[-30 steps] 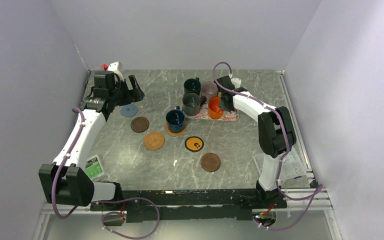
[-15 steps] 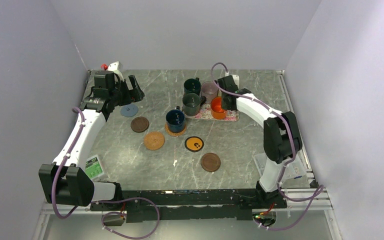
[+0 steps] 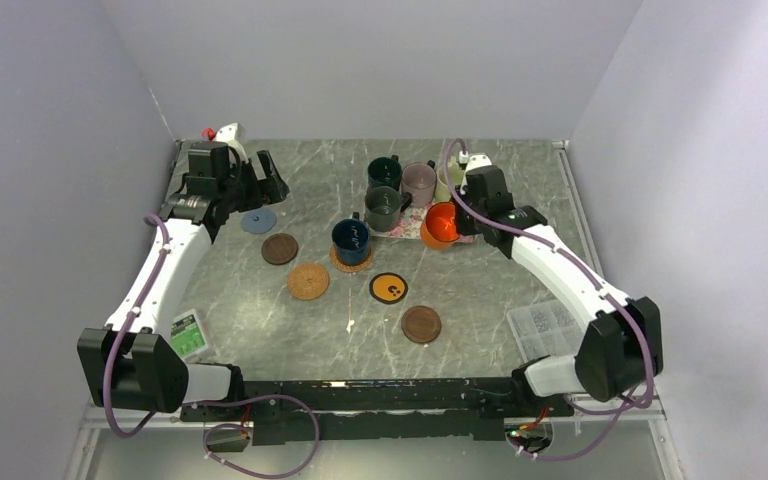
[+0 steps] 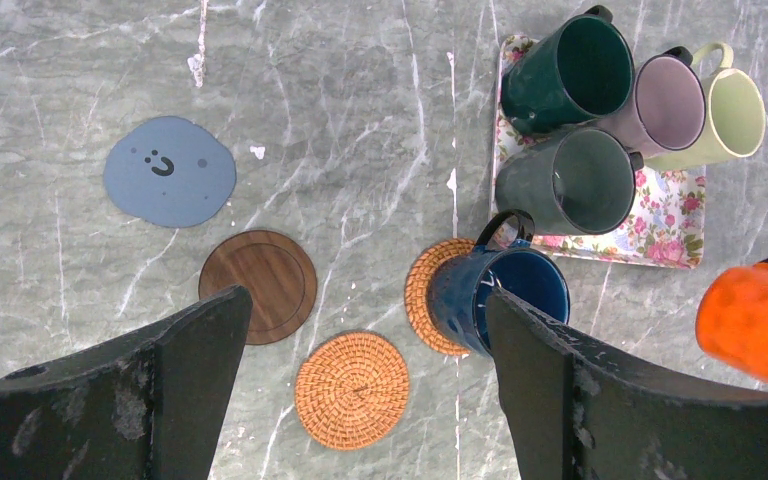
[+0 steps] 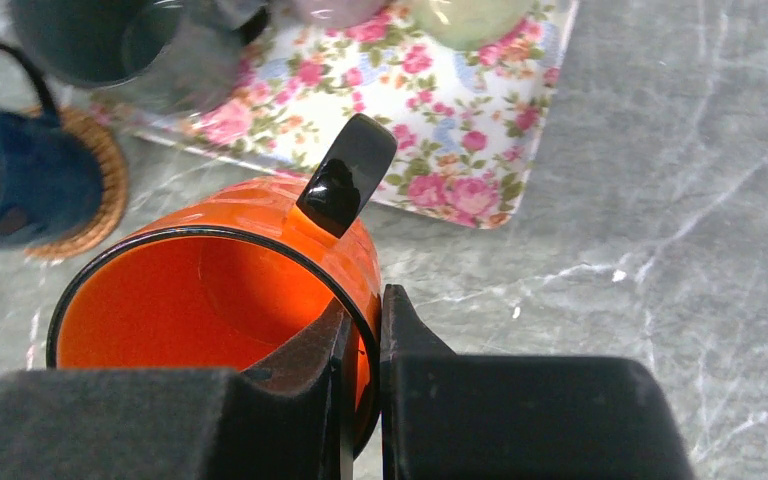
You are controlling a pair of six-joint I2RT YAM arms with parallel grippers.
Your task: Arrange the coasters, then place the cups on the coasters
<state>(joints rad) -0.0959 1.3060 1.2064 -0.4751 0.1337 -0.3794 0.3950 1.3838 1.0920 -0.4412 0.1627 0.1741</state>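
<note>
My right gripper needs to move back and to the left in the top view, then down to let go of the orange cup on the black-yellow coaster [image 3: 388, 288], because that coaster is bare.
My right gripper [image 5: 366, 298] is shut on the rim of the orange cup [image 5: 210, 300], one finger inside and one outside. The cup [image 3: 441, 222] hangs tilted over the near right edge of the floral mat [image 3: 407, 229]. The navy cup [image 3: 351, 237] stands on a tan woven coaster [image 3: 351, 260]. Dark green [image 3: 384, 172], dark grey [image 3: 382, 208], mauve [image 3: 419, 181] and cream [image 4: 735, 115] cups stay on the mat. A grey-blue [image 3: 258, 221], two dark brown [image 3: 280, 248] [image 3: 421, 324], a tan [image 3: 308, 281] and a black-yellow coaster [image 3: 388, 288] lie bare. My left gripper [image 4: 365, 300] hovers open at the far left.
A clear plastic box [image 3: 550, 330] sits at the near right beside the right arm. A green and white card [image 3: 187, 333] lies at the near left. Walls close three sides.
The right arm has swung its elbow out to the right and lifted the orange cup off the floral mat, tipping it. The left arm has not moved.
</note>
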